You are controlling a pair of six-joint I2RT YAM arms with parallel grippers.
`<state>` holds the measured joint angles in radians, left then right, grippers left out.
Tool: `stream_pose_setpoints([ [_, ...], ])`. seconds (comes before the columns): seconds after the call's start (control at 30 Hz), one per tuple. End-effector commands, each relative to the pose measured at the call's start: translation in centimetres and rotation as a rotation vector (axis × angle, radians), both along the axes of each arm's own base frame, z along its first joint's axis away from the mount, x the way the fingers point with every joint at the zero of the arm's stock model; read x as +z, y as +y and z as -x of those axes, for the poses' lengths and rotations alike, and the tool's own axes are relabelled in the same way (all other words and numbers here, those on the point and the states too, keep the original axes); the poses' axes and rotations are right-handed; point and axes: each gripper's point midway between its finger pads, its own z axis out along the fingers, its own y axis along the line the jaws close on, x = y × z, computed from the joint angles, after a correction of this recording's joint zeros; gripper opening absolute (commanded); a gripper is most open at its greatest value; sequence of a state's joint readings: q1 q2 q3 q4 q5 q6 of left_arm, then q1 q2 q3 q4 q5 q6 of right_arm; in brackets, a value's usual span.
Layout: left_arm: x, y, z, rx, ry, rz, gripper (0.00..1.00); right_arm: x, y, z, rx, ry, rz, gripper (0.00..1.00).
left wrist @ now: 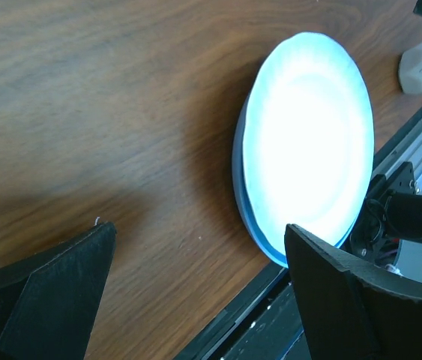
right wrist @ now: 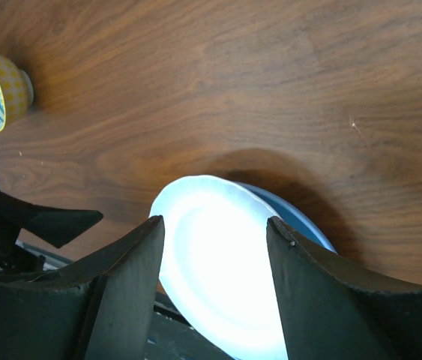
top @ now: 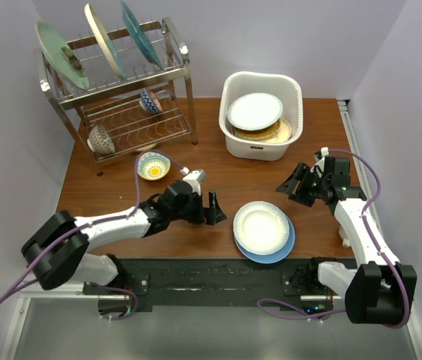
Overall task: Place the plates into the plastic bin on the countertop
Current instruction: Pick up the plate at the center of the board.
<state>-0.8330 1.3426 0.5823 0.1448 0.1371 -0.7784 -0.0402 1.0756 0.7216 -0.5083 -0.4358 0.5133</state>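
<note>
The robot's right gripper will next move down and back to close on the uppermost plate, since the white plate's rim by the exposed blue [top: 287,227] [right wrist: 263,204] lies below and back from the gripper.
A white plate [top: 261,226] lies on a blue plate [top: 284,250] near the table's front edge. The white plastic bin [top: 263,151] at the back holds a white plate [top: 255,110] on top of yellowish plates [top: 269,134]. My left gripper [top: 214,209] is open just left of the stacked pair, with nothing between its fingers. In the left wrist view the white plate [left wrist: 308,142] and the blue rim [left wrist: 242,202] lie ahead of the left gripper [left wrist: 199,234]. My right gripper [top: 293,185] hovers open to the stack's upper right. In the right wrist view the right gripper [right wrist: 214,223] frames the white plate [right wrist: 218,277].
A steel wire rack [top: 184,64] at the back left carries three upright plates [top: 61,56] on its top tier and bowls [top: 100,139] below. A small yellow-and-blue bowl [top: 153,166] sits on the table in front of the rack. The black mounting rail [top: 211,277] runs along the near edge.
</note>
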Motion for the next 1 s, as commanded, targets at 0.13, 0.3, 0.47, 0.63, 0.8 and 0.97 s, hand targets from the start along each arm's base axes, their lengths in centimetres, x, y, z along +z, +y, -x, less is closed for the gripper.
stream_pose_setpoints([
  [0.13,0.9,-6.3,0.5,-0.111,-0.001,0.097,0.99,-0.3,-0.1,0.6,0.028,-0.005,0.021,0.6],
  [0.3,0.5,-9.3,1.3,-0.182,0.041,0.143,0.96,-0.9,0.0,0.8,0.045,0.008,0.026,0.6],
  [0.47,-1.9,-10.7,1.3,-0.201,0.082,0.057,0.9,-1.5,0.0,1.4,0.059,0.029,0.028,0.6],
  [0.63,-3.1,-10.3,1.2,-0.176,0.1,0.024,0.69,-2.1,0.6,2.2,0.097,0.048,0.002,0.61],
  [0.8,-3.9,-9.0,0.6,-0.126,0.086,-0.049,0.29,-3.5,0.8,3.2,0.112,0.081,-0.004,0.61],
  [0.97,-4.7,-7.5,0.1,-0.071,0.091,-0.102,0.0,-3.4,1.0,3.3,0.114,0.075,-0.017,0.61],
])
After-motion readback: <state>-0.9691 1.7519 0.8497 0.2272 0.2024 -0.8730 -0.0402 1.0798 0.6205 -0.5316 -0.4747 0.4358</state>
